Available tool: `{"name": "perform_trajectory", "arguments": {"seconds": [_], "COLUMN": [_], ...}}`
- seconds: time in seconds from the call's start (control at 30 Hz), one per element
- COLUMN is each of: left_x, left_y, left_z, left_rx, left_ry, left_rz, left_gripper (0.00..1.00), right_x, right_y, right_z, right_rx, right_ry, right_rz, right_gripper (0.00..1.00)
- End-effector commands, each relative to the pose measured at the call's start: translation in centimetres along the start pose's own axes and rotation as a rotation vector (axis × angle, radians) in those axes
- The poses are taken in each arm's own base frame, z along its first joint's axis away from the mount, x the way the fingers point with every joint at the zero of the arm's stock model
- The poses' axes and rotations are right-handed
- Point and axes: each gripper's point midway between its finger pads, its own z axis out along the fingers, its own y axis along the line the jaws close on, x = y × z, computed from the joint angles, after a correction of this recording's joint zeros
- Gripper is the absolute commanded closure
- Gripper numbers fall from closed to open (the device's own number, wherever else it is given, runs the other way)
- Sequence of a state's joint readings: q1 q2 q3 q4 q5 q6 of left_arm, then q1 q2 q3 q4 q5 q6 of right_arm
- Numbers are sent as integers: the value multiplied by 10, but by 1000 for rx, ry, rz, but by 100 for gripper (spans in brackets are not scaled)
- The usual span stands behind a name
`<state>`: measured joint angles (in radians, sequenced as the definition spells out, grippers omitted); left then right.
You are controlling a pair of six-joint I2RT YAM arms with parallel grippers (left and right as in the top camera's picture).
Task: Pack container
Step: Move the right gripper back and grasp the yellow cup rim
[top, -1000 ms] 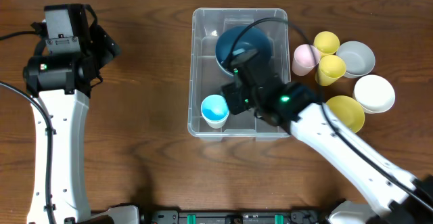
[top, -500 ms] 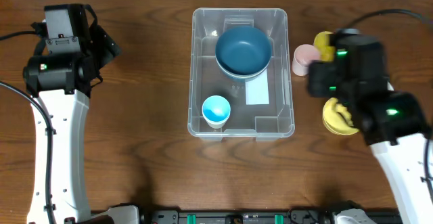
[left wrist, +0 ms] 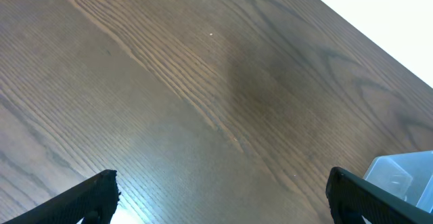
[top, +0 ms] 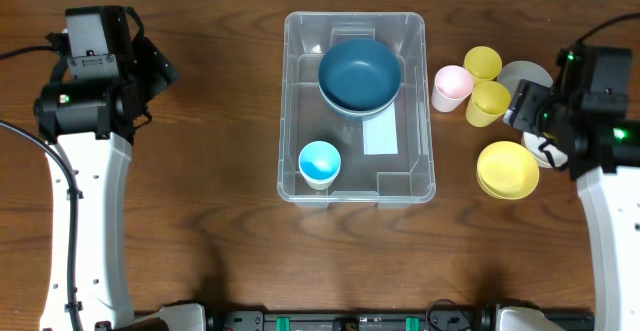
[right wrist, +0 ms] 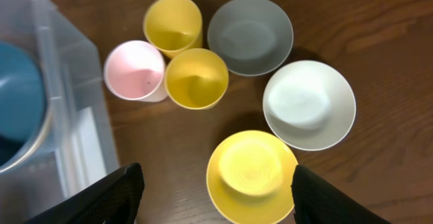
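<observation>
My right gripper needs to go down and outward past the yellow bowl point(right wrist: 252, 175), onto the near yellow cup's rim point(right wrist: 224, 90) facing the white bowl, where bare wood leaves room.
The clear plastic container point(top: 296, 101) stands at the table's middle and holds a dark blue bowl point(top: 360, 73) and a light blue cup point(top: 319, 161); its white label point(top: 380, 136) shows on the base. Its edge also shows in the right wrist view point(right wrist: 64, 109). My right gripper point(right wrist: 223, 197) is open and empty, high over a yellow bowl point(right wrist: 252, 175). My left gripper point(left wrist: 220, 197) is open and empty over bare wood at the far left.
Right of the container stand a pink cup point(top: 450, 86), two yellow cups point(top: 482, 63) point(top: 489, 102), a grey bowl point(top: 530, 76), a white bowl point(right wrist: 308, 105) and the yellow bowl point(top: 507, 169). A container corner shows in the left wrist view point(left wrist: 402, 176).
My right arm has swung from over the container, rightward, to above the bowls and cups. The left arm has not moved.
</observation>
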<state>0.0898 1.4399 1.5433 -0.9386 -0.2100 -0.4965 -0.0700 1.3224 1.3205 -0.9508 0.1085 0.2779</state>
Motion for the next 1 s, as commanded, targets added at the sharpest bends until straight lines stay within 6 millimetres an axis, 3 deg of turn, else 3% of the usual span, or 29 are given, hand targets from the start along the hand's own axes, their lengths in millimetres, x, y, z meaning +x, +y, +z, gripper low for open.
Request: {"name": "perform_trajectory", "arguments": {"seconds": [0.0,0.3,0.47,0.7,0.97], "left_x": [-5,-5,-5,-5,-5], "left_y": [1,1,1,1,1], "left_z": [-4,-4,-4,-4,-4], "left_rx": [-4,-4,-4,-3,-3], "left_ry": [-17,-17,-17,-17,-17], "left_rz": [1,1,1,1,1], "left_gripper": [2,2,2,2,2], "right_x": [-6,-3,-2,2,20], "right_y": [-13,-26,-16,-7,-10], "right_z": [12,65,96,121,152], "right_rx": [77,55,-5,-43,-19], "right_ry": [1,106,143,173,248], "right_rz": [23,112,106,109,108], "right_gripper": [27,28,28,30,32]}}
